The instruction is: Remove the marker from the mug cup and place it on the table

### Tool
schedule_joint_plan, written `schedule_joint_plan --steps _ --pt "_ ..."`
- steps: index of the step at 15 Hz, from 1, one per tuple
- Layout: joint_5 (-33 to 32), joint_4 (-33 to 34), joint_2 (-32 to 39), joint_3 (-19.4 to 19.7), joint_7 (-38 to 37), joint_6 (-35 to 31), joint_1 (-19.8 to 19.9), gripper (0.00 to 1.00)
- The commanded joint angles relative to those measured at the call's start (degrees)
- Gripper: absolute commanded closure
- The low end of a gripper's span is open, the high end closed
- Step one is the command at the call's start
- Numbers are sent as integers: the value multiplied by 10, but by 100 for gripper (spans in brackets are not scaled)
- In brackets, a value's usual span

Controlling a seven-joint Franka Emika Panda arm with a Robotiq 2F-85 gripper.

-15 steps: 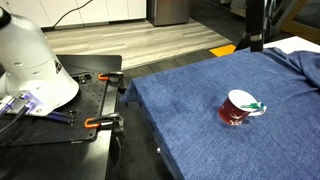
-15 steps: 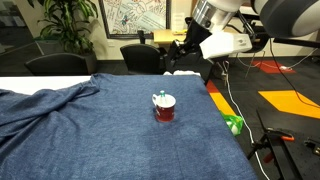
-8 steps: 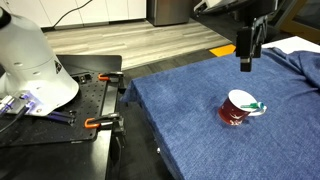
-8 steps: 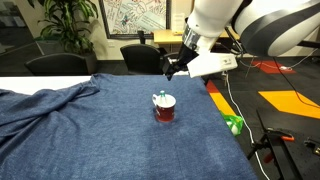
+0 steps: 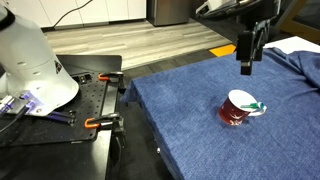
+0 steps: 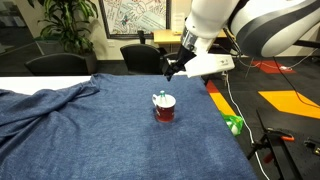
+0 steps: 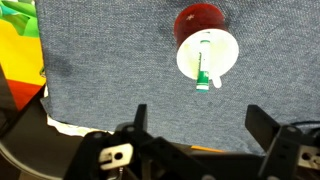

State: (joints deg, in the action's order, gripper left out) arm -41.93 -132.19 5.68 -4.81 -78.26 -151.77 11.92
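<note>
Next, the open gripper moves across toward the mug [image 7: 199,25] and lowers onto the marker's upper end [image 7: 203,81], because that end sticks out past the mug's rim within reach.
The dark red mug cup [image 5: 236,110] [image 6: 164,108] stands upright on the blue denim table [image 5: 190,125] [image 6: 100,130]. The teal-green marker [image 5: 258,105] [image 7: 204,68] lies across its white inside, one end sticking over the rim. In the wrist view the mug [image 7: 199,25] sits near the top, seen from above. My gripper [image 5: 246,62] [image 6: 170,70] [image 7: 200,125] is open and empty, hanging well above the table, up and off to one side of the mug.
A black workbench [image 5: 70,125] with orange clamps and a white robot base [image 5: 30,60] stands beside the table. Rumpled cloth lies on the table's far side [image 6: 40,100]. A green object [image 6: 234,124] lies on the floor by the table edge.
The arm has come down and toward the mug over the last second, then nearly settled. The mug and marker have not moved.
</note>
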Motion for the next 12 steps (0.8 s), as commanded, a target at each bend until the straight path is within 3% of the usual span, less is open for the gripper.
schedule_joint_plan --steps 1,4,9,11,12 --pt "11 43 59 49 16 -3 -53 0" --pt "31 72 105 70 37 -5 -80 2" --pt "73 119 157 100 75 -4 -112 36" --pt "92 133 173 109 92 -7 -119 45" --pt "105 139 178 112 102 -5 -122 44"
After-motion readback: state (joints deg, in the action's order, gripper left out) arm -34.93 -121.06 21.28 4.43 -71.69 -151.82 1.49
